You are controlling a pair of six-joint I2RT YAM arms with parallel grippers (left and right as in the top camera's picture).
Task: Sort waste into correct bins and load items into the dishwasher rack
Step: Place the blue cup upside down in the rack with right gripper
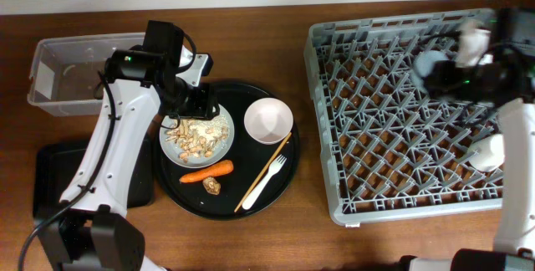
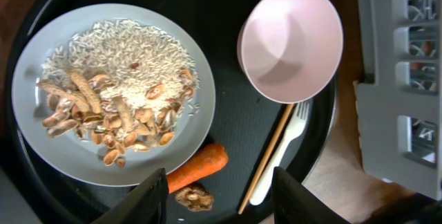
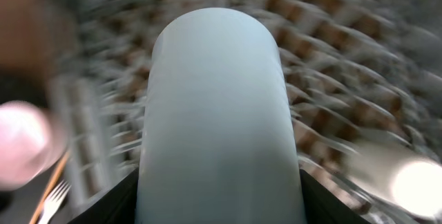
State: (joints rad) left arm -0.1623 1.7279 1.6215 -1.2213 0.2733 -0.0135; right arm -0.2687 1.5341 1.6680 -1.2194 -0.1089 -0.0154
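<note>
My right gripper carries the blue cup over and down next. Open pegs of the dishwasher rack beside the cream cup lie below the gripper, to its right in the overhead view.
The pale grey plate with rice and beige scraps sits on the round black tray. Beside it lie the pinkish-white bowl, the orange carrot, the brown lump and the white fork. My left gripper is open above the tray. My right gripper is shut on the small blue cup over the dishwasher rack. The cream cup stands in the rack. The wrapper and tissue are out of view.
The clear tub stands at the far left. The shallow black rectangular tray lies in front of it, partly under my left arm. The round black tray has a wooden chopstick by the fork. The right wrist view is motion-blurred.
</note>
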